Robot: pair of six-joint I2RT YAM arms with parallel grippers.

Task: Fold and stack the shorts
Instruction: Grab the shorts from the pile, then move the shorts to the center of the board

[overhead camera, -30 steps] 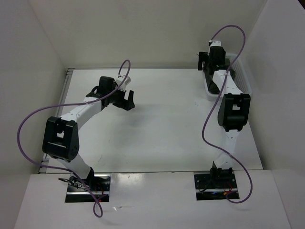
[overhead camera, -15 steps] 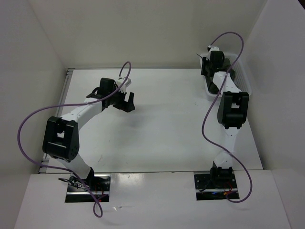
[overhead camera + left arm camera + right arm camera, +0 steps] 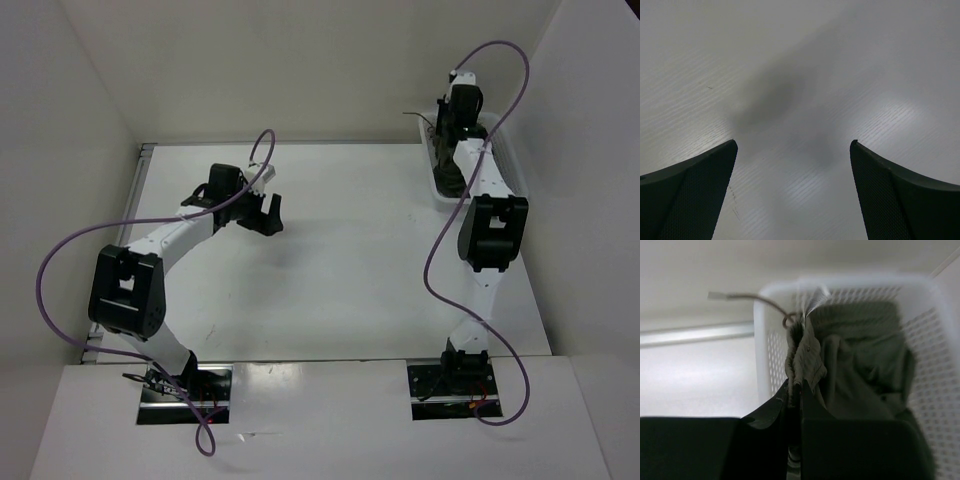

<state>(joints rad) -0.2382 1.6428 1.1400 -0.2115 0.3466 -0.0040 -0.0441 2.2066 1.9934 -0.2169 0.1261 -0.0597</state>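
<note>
My right gripper needs to go up, carry the fold of the shorts to the left in the top view, then lower and release it, as the table's middle is bare.
The olive-green shorts lie crumpled inside the white mesh basket at the table's far right. My right gripper is shut on a bunched edge of the shorts, pulled up above the basket's left rim, with the drawstring curling out to the left. In the top view the right gripper is over the basket, and only a dark patch of shorts shows. My left gripper hangs open over the bare table, its fingers wide apart with nothing between them.
White walls close in the table on the left, back and right. A metal strip runs along the table's far edge beside the basket. Purple cables loop off both arms.
The right gripper has closed on the shorts' edge in the basket and the wrist has lifted and shifted toward the back. The left arm has not moved.
</note>
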